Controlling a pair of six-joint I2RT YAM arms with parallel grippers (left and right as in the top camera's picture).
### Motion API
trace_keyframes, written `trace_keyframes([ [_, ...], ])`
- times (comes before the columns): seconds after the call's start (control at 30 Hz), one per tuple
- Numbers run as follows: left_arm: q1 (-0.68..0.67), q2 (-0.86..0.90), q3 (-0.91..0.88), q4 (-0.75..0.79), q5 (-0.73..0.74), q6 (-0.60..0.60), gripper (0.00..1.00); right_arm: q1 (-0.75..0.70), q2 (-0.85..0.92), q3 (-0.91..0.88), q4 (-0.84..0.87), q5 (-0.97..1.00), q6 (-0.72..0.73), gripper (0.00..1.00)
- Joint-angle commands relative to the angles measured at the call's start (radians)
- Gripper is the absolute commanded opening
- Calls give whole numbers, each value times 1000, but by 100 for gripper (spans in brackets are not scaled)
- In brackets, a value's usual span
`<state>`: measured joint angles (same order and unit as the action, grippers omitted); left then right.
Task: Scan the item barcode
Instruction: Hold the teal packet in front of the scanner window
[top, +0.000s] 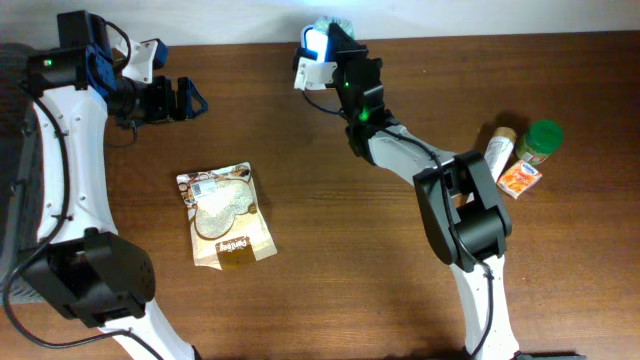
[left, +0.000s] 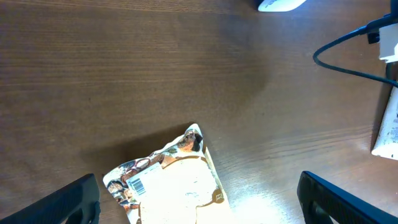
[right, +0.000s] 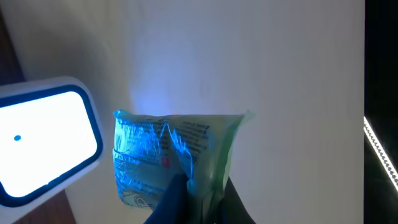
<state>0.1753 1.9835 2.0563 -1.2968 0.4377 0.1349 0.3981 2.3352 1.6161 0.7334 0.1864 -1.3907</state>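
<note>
Next, my right gripper swings back, toward the right in the overhead view, and down to release the green packet (top: 332, 27) on the bare table (top: 558, 214) beside the orange packet.
My right gripper (right: 199, 202) is shut on a small green packet (right: 177, 155), lit blue, held up at the table's back edge. Just left of the packet glows the white barcode scanner (right: 43, 143), its window bright; from overhead the scanner (top: 312, 48) sits against the packet (top: 332, 27). My left gripper (top: 190, 98) stands open and empty at the back left, above the table. Below it lies a flat tan snack pouch (left: 177, 186) with a barcode label (left: 142, 185), between but well under the fingers (left: 74, 202).
The snack pouch (top: 225, 215) lies left of centre on the brown table (top: 340, 260). At the right stand a white tube (top: 498, 150), a green-lidded jar (top: 543, 140) and an orange packet (top: 519, 178). A dark cable (left: 348, 56) loops from my right gripper.
</note>
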Motion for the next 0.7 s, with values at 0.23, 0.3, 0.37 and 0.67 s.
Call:
trace_keyframes([
  [0.23, 4, -2, 6, 2, 8, 10, 99, -12, -4, 6, 4, 2, -1, 4],
  [0.3, 4, -2, 6, 2, 8, 10, 99, -11, -4, 6, 13, 3, -1, 4],
  [0.37, 4, -2, 6, 1, 8, 10, 99, -8, -4, 6, 40, 6, -1, 4],
  [0.67, 4, -2, 6, 2, 8, 10, 99, 46, -94, 5, 98, 10, -6, 4],
])
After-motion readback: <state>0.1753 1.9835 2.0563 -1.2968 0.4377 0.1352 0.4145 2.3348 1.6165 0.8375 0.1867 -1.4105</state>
